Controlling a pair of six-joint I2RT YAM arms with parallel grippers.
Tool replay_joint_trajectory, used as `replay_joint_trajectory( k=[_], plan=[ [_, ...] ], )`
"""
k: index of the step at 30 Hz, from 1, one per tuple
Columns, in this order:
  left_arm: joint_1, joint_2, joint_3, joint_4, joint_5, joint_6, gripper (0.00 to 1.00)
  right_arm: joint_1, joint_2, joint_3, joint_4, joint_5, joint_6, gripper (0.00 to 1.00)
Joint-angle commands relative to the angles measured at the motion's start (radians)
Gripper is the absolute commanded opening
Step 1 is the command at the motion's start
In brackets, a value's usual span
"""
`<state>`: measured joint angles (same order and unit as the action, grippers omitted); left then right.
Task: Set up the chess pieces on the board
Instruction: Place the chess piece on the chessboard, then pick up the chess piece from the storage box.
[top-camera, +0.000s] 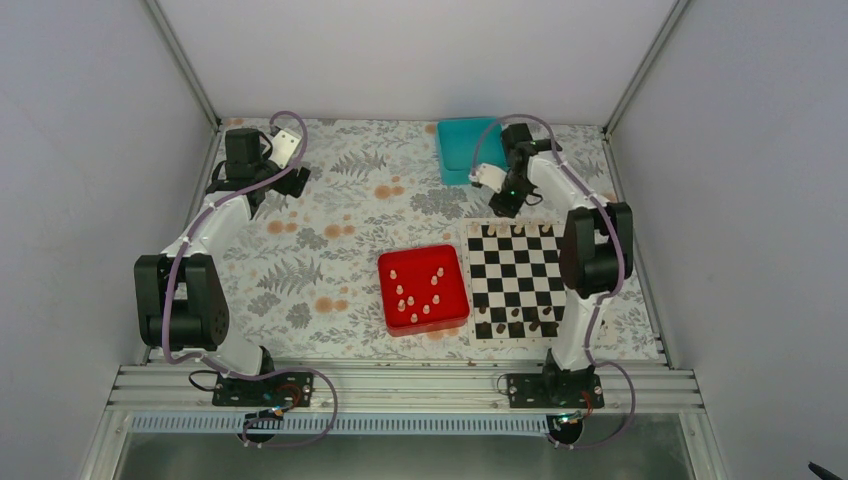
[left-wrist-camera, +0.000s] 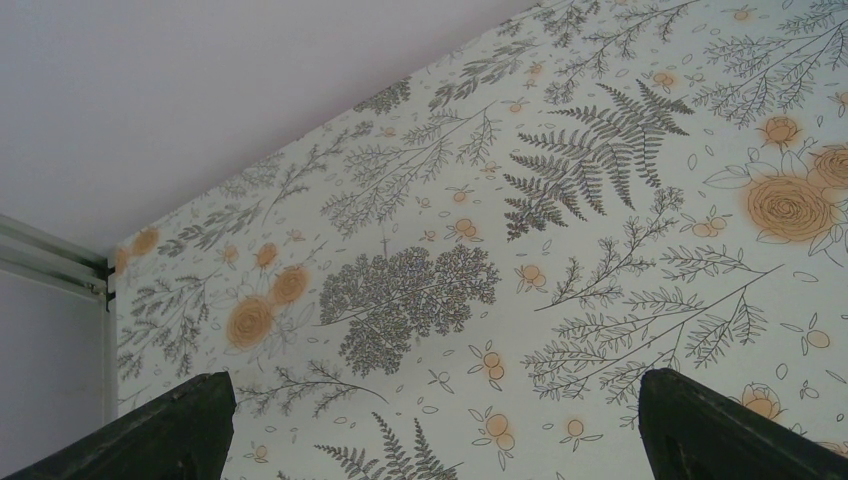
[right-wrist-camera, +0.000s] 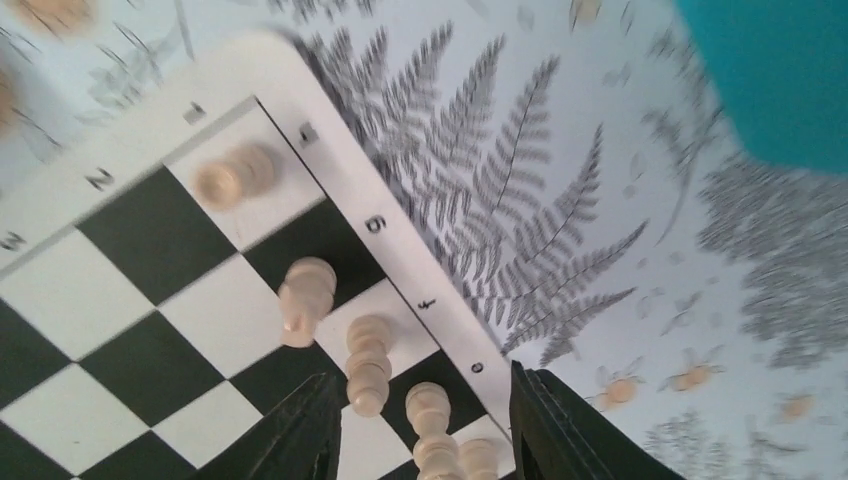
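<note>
My right gripper needs to swing over and go down around the top of an unplaced pale piece in the red tray (top-camera: 392, 262). The piece stands back from my right gripper, to the left in the top view.
The black-and-white board (top-camera: 515, 278) lies right of centre. Several pale chess pieces (top-camera: 420, 297) lie in the red tray (top-camera: 392, 262) to its left. More pale pieces (right-wrist-camera: 307, 298) stand on the board's far row. My right gripper (top-camera: 505, 205) hovers over the board's far left corner. In the right wrist view it (right-wrist-camera: 422, 378) is open, its jaws on either side of a standing pale piece (right-wrist-camera: 430, 425) without touching it. My left gripper (top-camera: 292, 178) is at the far left. It (left-wrist-camera: 435, 380) is open and empty above the floral cloth.
A teal tray (top-camera: 468, 148) sits at the back, just beyond the right gripper, and it also shows in the right wrist view (right-wrist-camera: 780, 80). Dark brown pieces (top-camera: 500, 318) stand on the board's near rows. White walls close in the table on three sides.
</note>
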<state>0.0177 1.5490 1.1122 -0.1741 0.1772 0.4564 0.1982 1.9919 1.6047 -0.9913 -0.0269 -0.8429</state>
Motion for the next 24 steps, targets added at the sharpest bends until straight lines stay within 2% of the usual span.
replay_joint_trajectory(
  k=[1, 8, 13, 24],
  plan=[
    [0.005, -0.010, -0.006, 0.013, 0.009, -0.001, 1.00, 0.118, -0.096, 0.047, -0.053, 0.015, 0.011, 0.45],
    [0.009, -0.011, -0.013, 0.021, 0.000, -0.001, 1.00, 0.415, -0.166, 0.010, -0.119, -0.070, 0.057, 0.47],
    [0.008, -0.011, -0.011, 0.020, 0.005, 0.000, 1.00, 0.580, -0.160, -0.033, -0.124, -0.109, 0.082, 0.47],
    [0.008, -0.018, -0.012, 0.019, -0.001, -0.002, 1.00, 0.738, -0.106, -0.107, -0.090, -0.201, 0.074, 0.47]
  ],
)
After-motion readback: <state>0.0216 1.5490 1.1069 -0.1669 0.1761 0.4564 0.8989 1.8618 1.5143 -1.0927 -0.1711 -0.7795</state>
